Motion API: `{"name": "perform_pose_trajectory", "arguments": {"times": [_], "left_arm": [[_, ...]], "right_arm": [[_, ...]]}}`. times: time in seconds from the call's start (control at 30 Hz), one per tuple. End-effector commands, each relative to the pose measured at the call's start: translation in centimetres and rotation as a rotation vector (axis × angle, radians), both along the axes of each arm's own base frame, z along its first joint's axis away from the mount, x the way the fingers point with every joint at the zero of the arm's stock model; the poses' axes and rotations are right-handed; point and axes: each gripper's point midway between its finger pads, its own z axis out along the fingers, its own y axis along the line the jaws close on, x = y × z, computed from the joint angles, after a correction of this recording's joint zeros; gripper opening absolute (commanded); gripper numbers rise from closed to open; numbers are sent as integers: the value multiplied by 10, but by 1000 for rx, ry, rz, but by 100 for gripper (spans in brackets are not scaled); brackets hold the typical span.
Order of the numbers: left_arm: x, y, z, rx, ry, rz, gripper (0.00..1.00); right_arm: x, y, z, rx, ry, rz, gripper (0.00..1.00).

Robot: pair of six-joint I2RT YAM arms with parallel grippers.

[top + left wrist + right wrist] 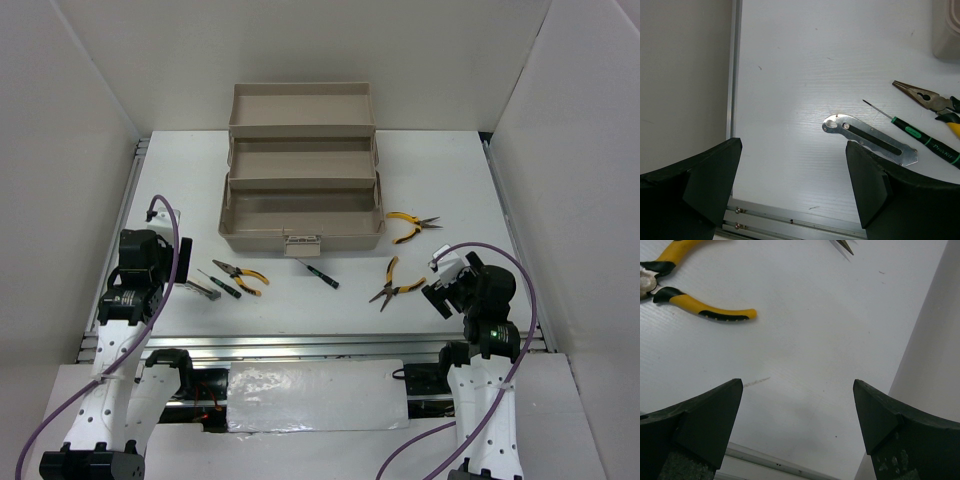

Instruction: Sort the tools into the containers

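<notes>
My right gripper moves left in the top view next, turning and lowering onto the pliers handle reaching (411, 288) (712, 309) toward it, since the handle lies below there.
The beige toolbox (300, 232) stands open at the table's middle back, with three stepped tiers, all looking empty. In the top view, on the table in front lie one yellow-handled pliers (240, 275) at left, two pliers (397, 283) (412, 225) at right, two thin screwdrivers (222, 283) (318, 273), and a grey metal tool (203, 288). My left gripper (183, 262) (795, 185) is open and empty, just left of the grey tool (870, 138). My right gripper (437, 290) (797, 425) is open and empty, right of the pliers (705, 310).
A small beige latch piece (302, 240) sits at the toolbox's front wall. White walls (935, 365) enclose the table on the left, right and back. A metal rail (790, 217) runs along the near edge. A screwdriver (920, 135) and pliers (930, 100) lie beyond the grey tool.
</notes>
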Motion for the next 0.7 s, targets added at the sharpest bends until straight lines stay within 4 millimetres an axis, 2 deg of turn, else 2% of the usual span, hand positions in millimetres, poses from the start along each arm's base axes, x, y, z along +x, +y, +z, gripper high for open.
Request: {"name": "perform_pose_trajectory", "arguments": {"times": [0.0,0.07,0.17,0.3,0.47,0.57,0.67], "left_arm": [[8,-4,12,-14,-28,-28,99],[11,-10,7,-40,18,-45,99],[17,-19,23,-66,13,-100,99],[21,-26,26,-101,4,-120,99],[21,-21,16,-92,20,-87,99],[21,-24,15,-101,23,-97,98],[21,-26,14,-103,26,-115,97]], "right_arm": [[-2,5,7,-39,8,81,100],[0,5,10,-60,26,108,100],[-3,9,7,-79,123,184,100],[6,11,9,-95,202,266,90],[16,26,2,-155,264,415,60],[21,32,-15,-189,327,485,52],[28,48,-28,-210,379,582,48]]}}
